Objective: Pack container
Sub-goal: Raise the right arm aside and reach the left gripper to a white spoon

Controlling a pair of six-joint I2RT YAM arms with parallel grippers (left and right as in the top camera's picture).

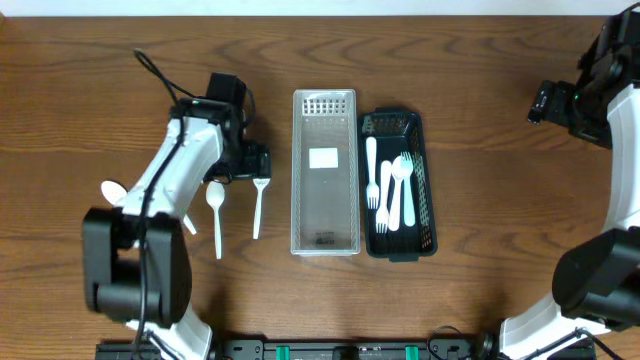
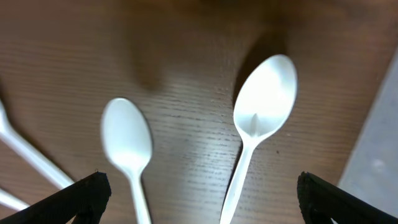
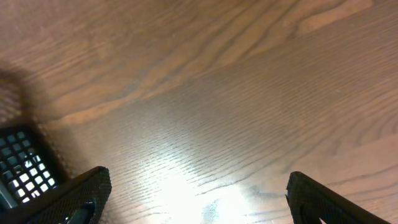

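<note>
Next, my left gripper moves toward the container (image 1: 325, 235), back and down onto the neck of the container-side spoon, as both spoons' handles show between my open fingers.
A clear plastic container (image 1: 325, 235) stands mid-table, with a black mesh basket (image 1: 427, 200) touching its right side. The basket holds several white plastic forks and spoons (image 1: 390, 195). Two white spoons lie on the wood left of the container, a left one (image 1: 216, 200) (image 2: 127, 140) and a right one (image 1: 259, 210) (image 2: 264, 102). My left gripper (image 1: 248, 162) (image 2: 205, 205) is open and empty, low over these two spoons with both handles between its fingers. My right gripper (image 1: 545, 100) (image 3: 196, 199) is open and empty above bare wood at the far right.
Another white spoon (image 1: 112, 190) and one more utensil (image 1: 190, 225) lie by the left arm. Their handles show at the left edge of the left wrist view (image 2: 28, 158). The container wall (image 2: 379, 155) is at its right edge. A basket corner (image 3: 18, 165) shows in the right wrist view.
</note>
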